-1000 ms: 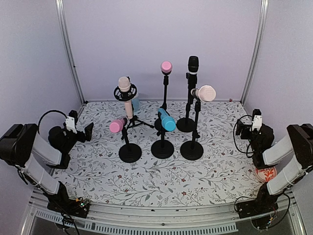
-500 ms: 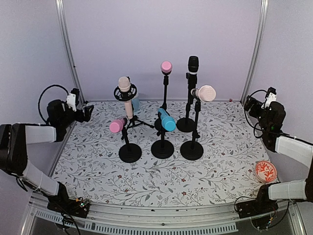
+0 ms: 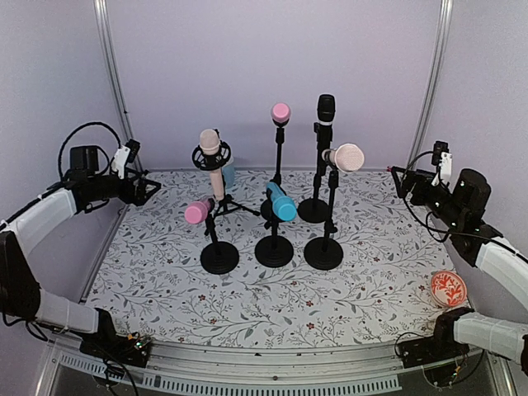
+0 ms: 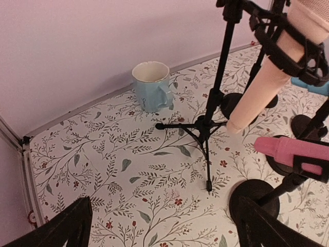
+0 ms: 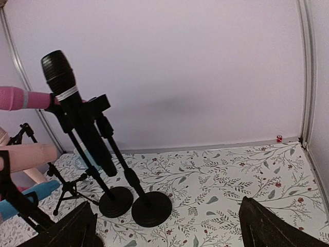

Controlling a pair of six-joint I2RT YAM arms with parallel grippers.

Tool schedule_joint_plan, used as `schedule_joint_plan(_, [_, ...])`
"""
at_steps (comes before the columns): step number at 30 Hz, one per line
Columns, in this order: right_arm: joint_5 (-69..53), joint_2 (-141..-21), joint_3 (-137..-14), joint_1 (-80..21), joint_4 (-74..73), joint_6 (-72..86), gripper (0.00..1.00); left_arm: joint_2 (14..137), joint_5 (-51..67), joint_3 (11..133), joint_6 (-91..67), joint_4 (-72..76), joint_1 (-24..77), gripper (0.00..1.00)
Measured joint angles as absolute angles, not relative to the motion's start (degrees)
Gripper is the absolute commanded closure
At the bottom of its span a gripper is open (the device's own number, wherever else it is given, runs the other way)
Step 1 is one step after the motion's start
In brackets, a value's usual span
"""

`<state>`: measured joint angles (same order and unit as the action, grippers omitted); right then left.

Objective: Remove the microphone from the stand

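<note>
The cream round-headed microphone is the nearest one and stands to the left in the top view, so my right gripper will next go up, turn toward it and place a finger on each side of its head [image 3: 349,157].
Several microphones sit on black stands mid-table: a cream one [image 3: 211,157] in a shock mount on a tripod, a pink one [image 3: 199,212], a blue one [image 3: 282,204], a pink-tipped one [image 3: 280,113], a black one [image 3: 326,110] and a cream round-headed one [image 3: 345,157]. My left gripper [image 3: 144,188] hangs open at the back left, well short of the tripod [image 4: 205,126] and cream microphone [image 4: 264,87]. My right gripper [image 3: 402,180] is open at the back right, apart from the black microphone [image 5: 77,110]. Nothing lies between either pair of fingers.
A pale blue mug [image 4: 151,86] stands by the back wall behind the tripod. A red patterned disc [image 3: 448,289] lies at the mat's right edge. Round stand bases [image 5: 151,208] crowd the middle. Metal frame posts [image 3: 115,91] rise at the back corners.
Both arms have lifted from low, folded poses at the table's sides and swung back and up. Their grippers now point inward at the stands. Both stayed open.
</note>
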<state>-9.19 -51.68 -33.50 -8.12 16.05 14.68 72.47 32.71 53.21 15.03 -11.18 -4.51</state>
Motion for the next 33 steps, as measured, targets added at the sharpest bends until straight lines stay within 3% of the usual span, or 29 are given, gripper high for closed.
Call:
schedule_joint_plan(13, [-0.19, -44.34, -34.17, -34.76, 11.27, -7.09, 0.04, 69.78, 38.33, 66.35, 20.43, -28.49, -2.96, 0.01])
schedule_joint_plan(23, [11.90, -51.51, -40.23, -50.19, 17.52, -23.27, 0.07, 70.85, 39.62, 76.12, 18.81, -32.58, 5.37, 0.01])
schedule_joint_plan(27, [13.76, -54.17, -42.94, -52.18, 21.12, -26.98, 0.17, 72.40, 38.85, 79.92, 17.39, -33.21, 9.87, 0.01])
schedule_joint_plan(33, [14.98, -59.33, -46.65, -54.83, 25.47, -30.02, 0.42, 76.49, 35.92, 87.02, 14.63, -33.98, 20.29, 0.01])
